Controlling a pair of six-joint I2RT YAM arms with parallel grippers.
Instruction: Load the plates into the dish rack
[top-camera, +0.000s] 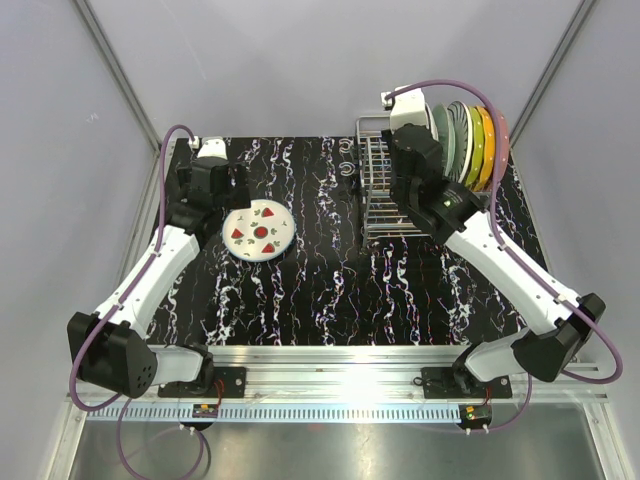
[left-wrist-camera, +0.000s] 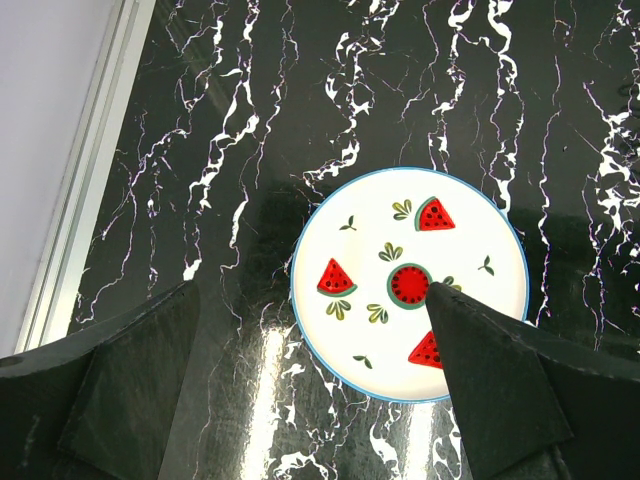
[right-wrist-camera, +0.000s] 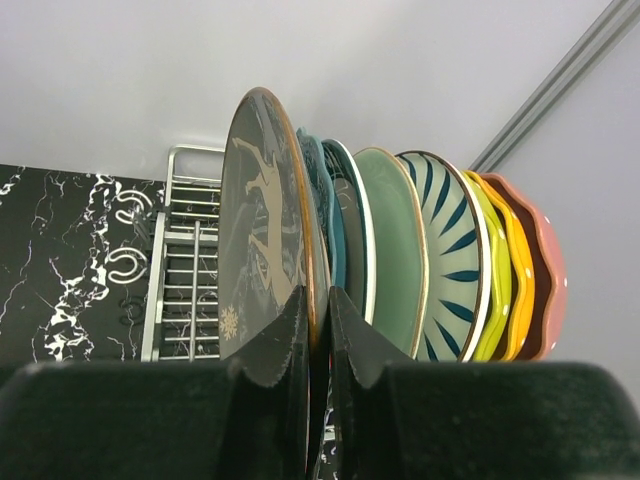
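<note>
I lower the dark grey plate with my right gripper toward the bare wires beside the teal plate (left-wrist-camera: 380, 230), then move outward, as those slots are empty.
A white plate with red watermelon slices and a blue rim (top-camera: 258, 232) lies flat on the black marble table. My left gripper (top-camera: 226, 198) hovers open just above its left edge; in the left wrist view the gripper (left-wrist-camera: 310, 290) straddles the plate (left-wrist-camera: 380, 230), with the right finger (left-wrist-camera: 490, 380) over the plate and the left finger (left-wrist-camera: 140, 380) beside it. My right gripper (right-wrist-camera: 318, 300) is shut on the rim of a dark grey plate with a pale deer motif (right-wrist-camera: 265, 230), held upright at the chrome dish rack (right-wrist-camera: 185, 250). It is hidden under the right gripper and arm in the top view.
Several plates stand upright in the rack's (top-camera: 385, 190) right part: teal (right-wrist-camera: 322, 190), green (right-wrist-camera: 395, 250), blue-striped (right-wrist-camera: 445, 250), yellow-green (right-wrist-camera: 488, 290), orange (right-wrist-camera: 512, 270), pink (right-wrist-camera: 545, 270). The rack's left slots show bare wires. Grey walls enclose the table.
</note>
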